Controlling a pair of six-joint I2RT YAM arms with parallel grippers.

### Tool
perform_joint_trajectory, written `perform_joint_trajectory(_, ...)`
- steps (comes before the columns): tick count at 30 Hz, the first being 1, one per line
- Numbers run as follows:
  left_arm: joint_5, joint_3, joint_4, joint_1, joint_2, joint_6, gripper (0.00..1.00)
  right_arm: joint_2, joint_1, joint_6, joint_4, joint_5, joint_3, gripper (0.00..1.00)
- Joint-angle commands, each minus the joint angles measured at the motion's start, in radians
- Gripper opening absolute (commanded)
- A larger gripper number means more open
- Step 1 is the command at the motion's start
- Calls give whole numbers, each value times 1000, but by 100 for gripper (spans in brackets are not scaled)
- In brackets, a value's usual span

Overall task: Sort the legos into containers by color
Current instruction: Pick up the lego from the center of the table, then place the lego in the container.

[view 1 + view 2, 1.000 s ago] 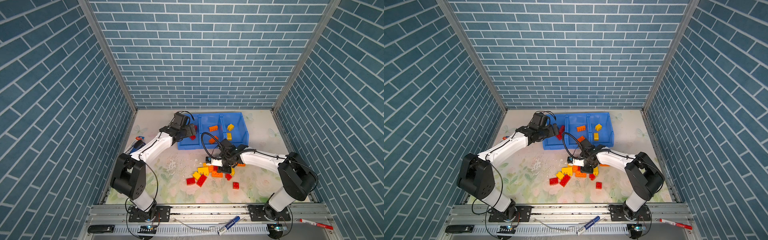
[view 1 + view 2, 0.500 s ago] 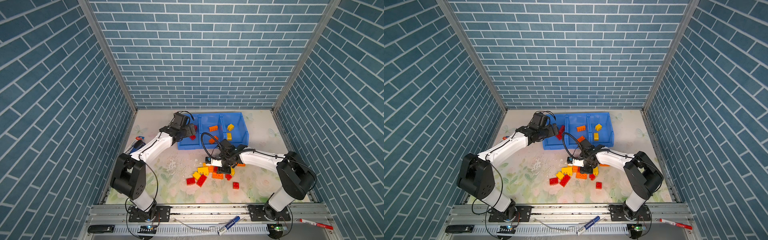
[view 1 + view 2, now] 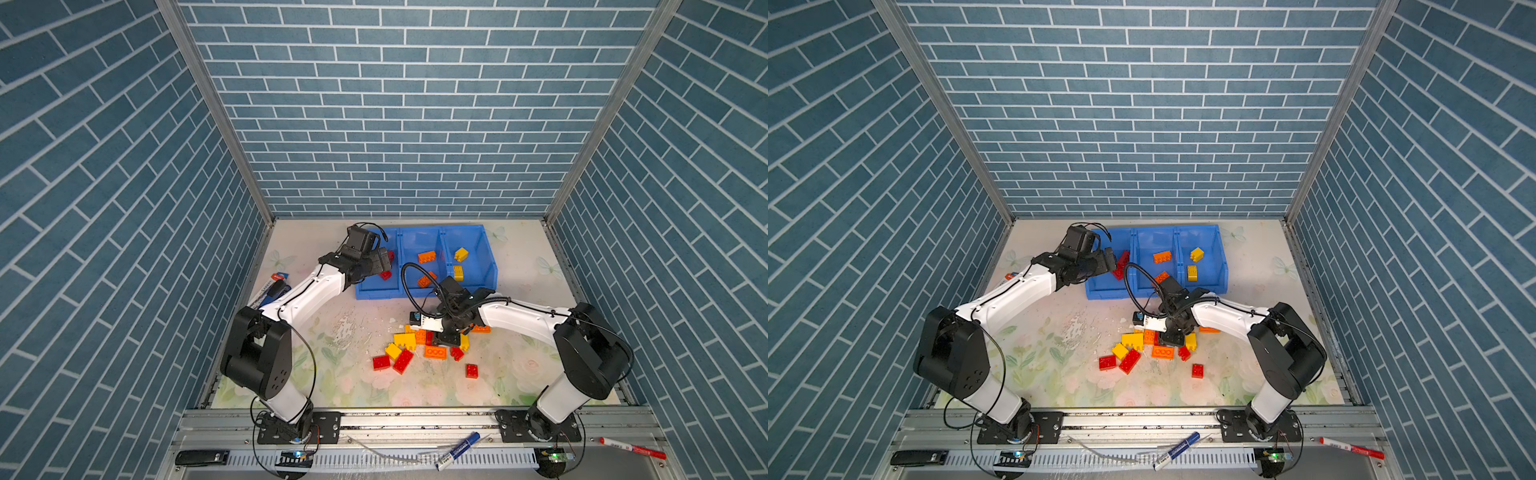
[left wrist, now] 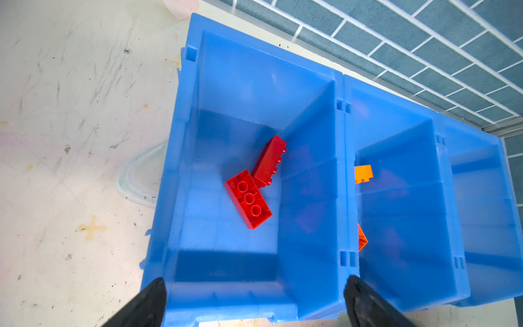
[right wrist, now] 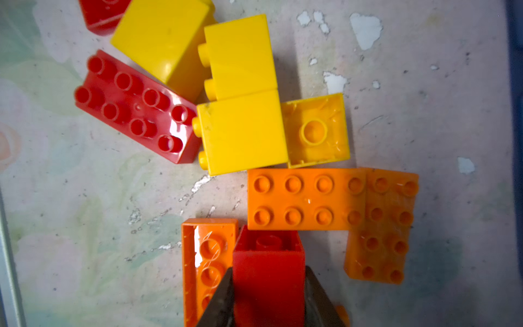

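Next, my right gripper lifts the small red lego up and outward to release it with its color, since the bin with the red legos lies outward of that gripper.
The containers [image 3: 491, 266] are three joined blue bins at the back of the table. My left gripper [image 4: 254, 286] hangs open over the left bin [image 4: 311, 119], where two red legos [image 4: 249, 199] lie. The middle bin holds orange legos [image 3: 427, 257] and the right bin holds yellow legos [image 3: 460, 253]. My right gripper [image 5: 268, 279] reaches down into the loose pile of legos [image 3: 405, 340] and is shut on a small red lego [image 5: 268, 263]. Yellow legos [image 5: 240, 133], orange legos [image 5: 305, 198] and a long red lego [image 5: 135, 107] lie close around it.
A dark blue stapler [image 3: 274, 289] lies by the left wall. One red lego [image 3: 471, 370] sits apart, in front of the pile. On the front rail lie a blue marker [image 3: 457, 449], a red marker [image 3: 631, 448] and a black object [image 3: 201, 457].
Both arms stay almost where they were. The right gripper has shifted only slightly at the pile.
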Motion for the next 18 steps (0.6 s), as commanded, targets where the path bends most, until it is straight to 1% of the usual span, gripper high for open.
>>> perform_joint_trajectory(1,-32,-39,-56,5,-56,13,99,-69,8,14,35,-38,78,25)
perform_joint_trajectory(4,-69,-79,-98,5,-115,20,99,-74,12,49,183,-83,79,25)
perform_joint_trajectory(7,-111,-141,-138,5,-191,16,99,-16,23,156,399,-102,94,24)
perform_joint_trajectory(9,-140,-175,-169,7,-237,10,99,53,35,253,504,-57,139,24)
perform_joint_trajectory(12,-185,-213,-237,11,-290,-2,99,168,48,363,549,96,256,24)
perform_joint_trajectory(14,-214,-237,-289,12,-322,-16,99,237,58,382,554,187,327,25)
perform_joint_trajectory(17,-249,-282,-354,14,-368,-37,99,308,66,386,557,192,400,26)
perform_joint_trajectory(18,-256,-296,-367,16,-386,-43,99,326,68,395,558,221,418,27)
